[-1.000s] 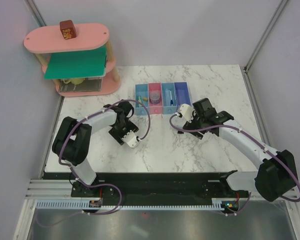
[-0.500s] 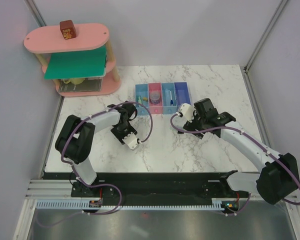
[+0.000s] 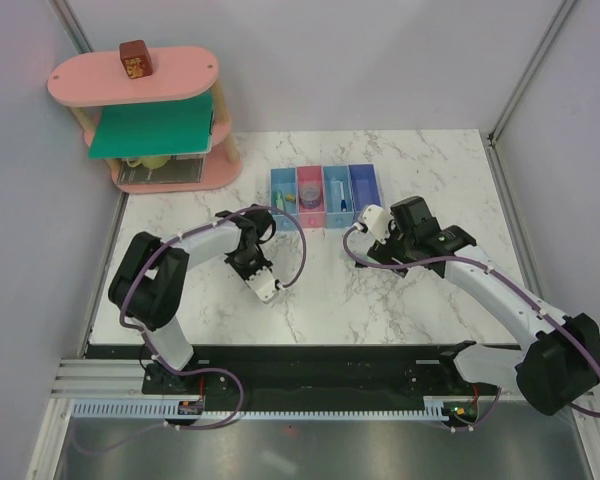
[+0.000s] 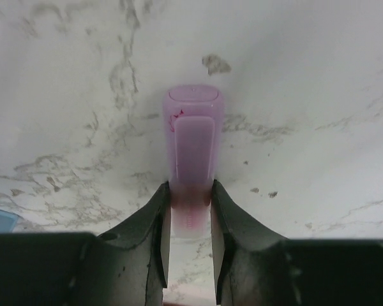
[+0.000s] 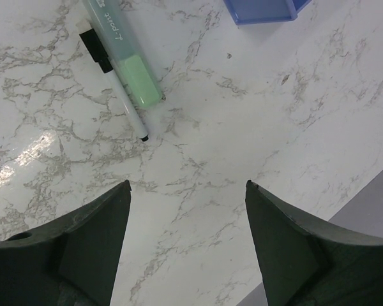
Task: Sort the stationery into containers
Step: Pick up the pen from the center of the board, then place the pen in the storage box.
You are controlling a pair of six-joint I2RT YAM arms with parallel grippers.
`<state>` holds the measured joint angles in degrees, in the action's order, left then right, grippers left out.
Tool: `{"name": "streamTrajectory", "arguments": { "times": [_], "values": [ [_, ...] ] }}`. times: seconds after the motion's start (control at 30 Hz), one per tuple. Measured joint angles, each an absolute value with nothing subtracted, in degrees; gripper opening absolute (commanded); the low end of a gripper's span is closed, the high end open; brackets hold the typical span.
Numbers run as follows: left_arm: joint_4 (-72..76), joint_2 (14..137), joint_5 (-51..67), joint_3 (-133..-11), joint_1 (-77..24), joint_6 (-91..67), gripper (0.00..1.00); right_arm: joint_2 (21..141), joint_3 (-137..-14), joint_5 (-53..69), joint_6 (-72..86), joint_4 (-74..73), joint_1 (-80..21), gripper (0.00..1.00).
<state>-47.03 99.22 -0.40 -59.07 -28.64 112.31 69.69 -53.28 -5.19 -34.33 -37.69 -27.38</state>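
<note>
My left gripper carries the lilac-pink bar up and outward next and releases it into the darker blue bin, which stands empty to my gripper's right in the top view.
In the left wrist view my left gripper (image 4: 189, 189) is shut on the near end of a lilac-pink flat bar (image 4: 193, 137) that lies on the marble table. In the top view the left gripper (image 3: 250, 255) sits in front of the row of four joined bins (image 3: 323, 177), and the bar is hidden under it. In the right wrist view my right gripper (image 5: 188, 191) is open and empty. A mint green bar (image 5: 124, 51) and a thin black-and-white pen (image 5: 115, 86) lie side by side ahead of it. The right gripper (image 3: 380, 248) is right of the bins.
A corner of the darker blue bin (image 5: 262, 11) shows in the right wrist view. The bins hold small items, among them a pen (image 3: 338, 196) and a round piece (image 3: 308, 195). A big pink oval shelf (image 3: 140, 80) with a brown block (image 3: 134, 58) stands at the back left.
My left wrist has shifted slightly right and nearer, staying low over the table. My right arm has risen a little.
</note>
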Motion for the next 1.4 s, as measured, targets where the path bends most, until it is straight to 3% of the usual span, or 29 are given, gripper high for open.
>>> {"name": "streamTrajectory", "arguments": {
  "times": [0.17, 0.47, 1.0, 1.4],
  "values": [
    [-54.9, 98.1, 10.9, -63.4, -29.8, 106.9, 0.02, 69.7, -52.5, -5.3, -33.8, -36.8, -27.4, 0.81],
    [-60.7, 97.2, 30.8, -86.1, -30.3, 85.0, 0.02, 69.5, -48.1, -5.7, -33.6, -36.3, -27.3, 0.83],
    [-53.2, 131.7, 45.9, -126.6, -30.2, 41.3, 0.02, 63.5, -41.7, -6.1, -29.3, -32.5, -25.5, 0.84],
    [-32.6, 135.8, 52.8, -129.9, -30.1, 18.5, 0.02, 63.4, -40.7, -6.4, -28.5, -30.7, -25.5, 0.84]
  ]
}}
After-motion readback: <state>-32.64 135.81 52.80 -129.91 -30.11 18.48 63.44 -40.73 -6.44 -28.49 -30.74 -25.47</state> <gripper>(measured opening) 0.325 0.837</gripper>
